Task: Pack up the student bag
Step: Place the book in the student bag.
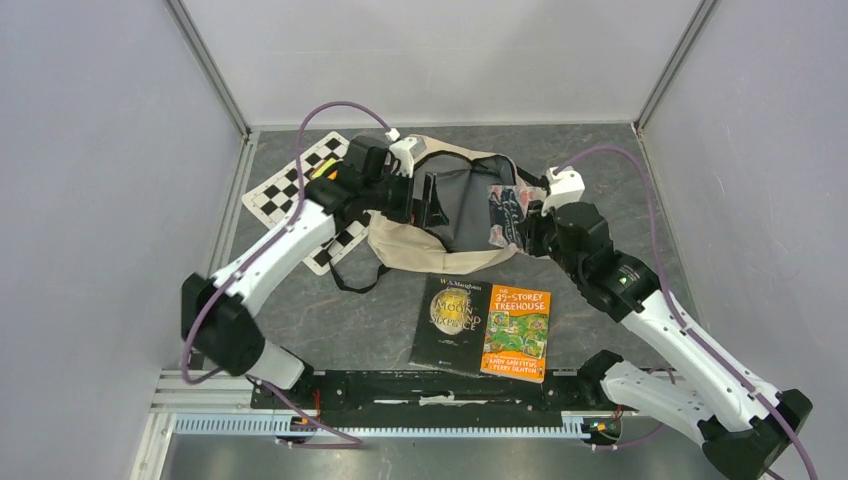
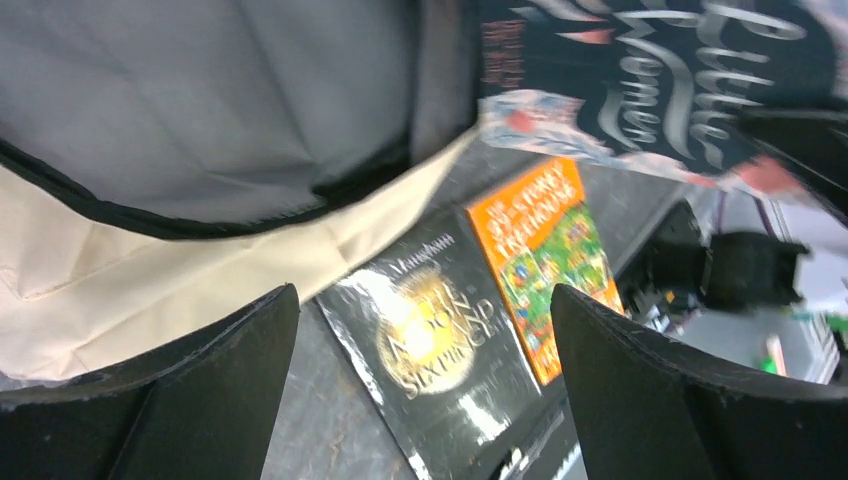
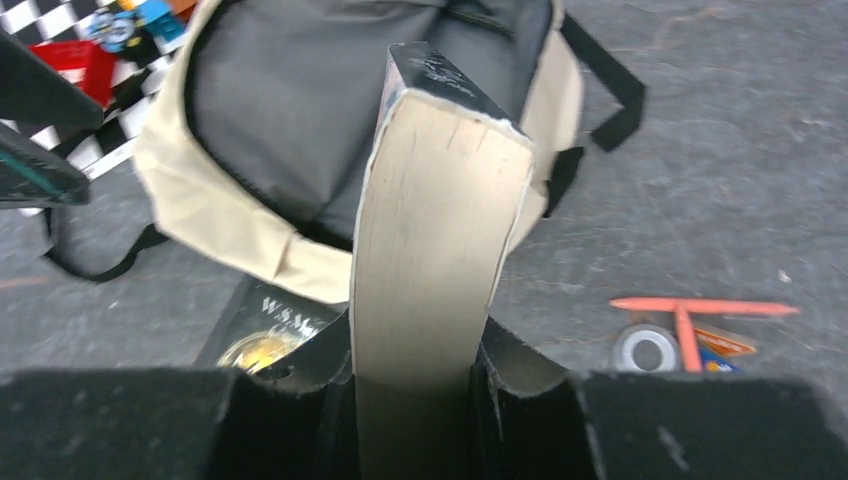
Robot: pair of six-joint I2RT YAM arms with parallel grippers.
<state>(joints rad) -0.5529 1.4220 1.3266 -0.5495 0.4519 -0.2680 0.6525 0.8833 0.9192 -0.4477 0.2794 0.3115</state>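
My left gripper moves toward the checkerboard sheet and down onto the bag's black zipper trim on that side next. The reason is that the bag's grey lining point(image 1: 462, 205) covers the held book's way in.
The student bag point(image 1: 420, 250) is a cream canvas backpack lying open at the table's centre, its grey lining point(image 1: 462, 205) showing. My right gripper point(image 1: 528, 225) is shut on a dark, floral-edged book point(image 1: 508, 215) and holds it upright at the bag's right rim; the right wrist view shows its page edge point(image 3: 440, 230) clamped between the fingers point(image 3: 420, 340), over the bag's mouth point(image 3: 280, 100). My left gripper point(image 1: 428, 200) sits at the bag's left rim, open and empty. In the left wrist view the left gripper point(image 2: 422, 295) hangs above the bag's cream wall point(image 2: 150, 270), with the held book point(image 2: 650, 80) at top right.
A black book point(image 1: 452, 322) and an orange book point(image 1: 517, 333) lie side by side near the front edge, below the bag. A checkerboard sheet point(image 1: 295, 190) lies at the back left under the left arm. An orange pencil point(image 3: 700, 306) and a tape roll point(image 3: 645, 347) lie right of the bag.
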